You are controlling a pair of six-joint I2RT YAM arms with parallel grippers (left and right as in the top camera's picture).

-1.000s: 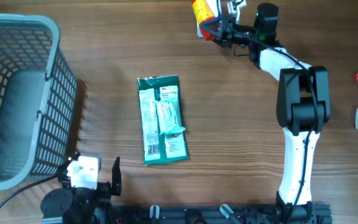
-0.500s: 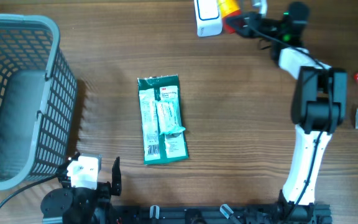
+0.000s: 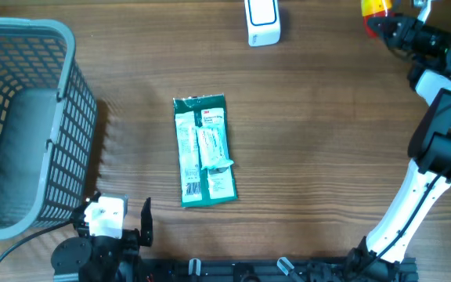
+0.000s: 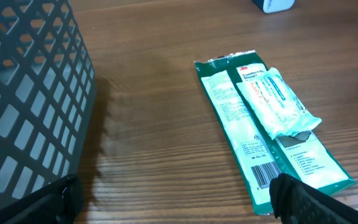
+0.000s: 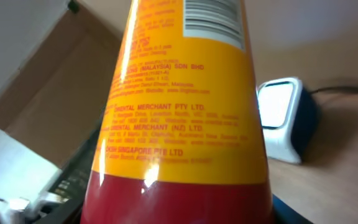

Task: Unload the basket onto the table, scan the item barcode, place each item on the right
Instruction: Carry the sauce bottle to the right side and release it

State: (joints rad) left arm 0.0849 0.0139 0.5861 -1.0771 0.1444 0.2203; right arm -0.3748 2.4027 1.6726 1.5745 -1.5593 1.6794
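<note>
Next, the right gripper moves to the right in the overhead view and down toward the red item, and releases the bottle there to place it with the other items on the right side.
The item is a yellow bottle with a red base (image 3: 374,8), held at the far right top edge of the overhead view by my right gripper (image 3: 391,28), which is shut on it. In the right wrist view the bottle (image 5: 179,112) fills the frame, with its barcode (image 5: 211,15) at the top. The white scanner (image 3: 262,22) stands at the top middle of the table, and appears as a white box (image 5: 284,118) behind and to the right of the bottle. My left gripper (image 3: 121,223) rests open at the near left edge, its jaws (image 4: 179,205) wide with nothing between them.
A green packet of goods (image 3: 203,150) lies flat mid-table, its near corner close to my left gripper's right finger (image 4: 300,199). A grey mesh basket (image 3: 22,117) stands at the left, right beside the left gripper (image 4: 23,93).
My right arm has swung to the right with the bottle, from just beside the scanner to the table's far right corner. The left arm has not moved.
</note>
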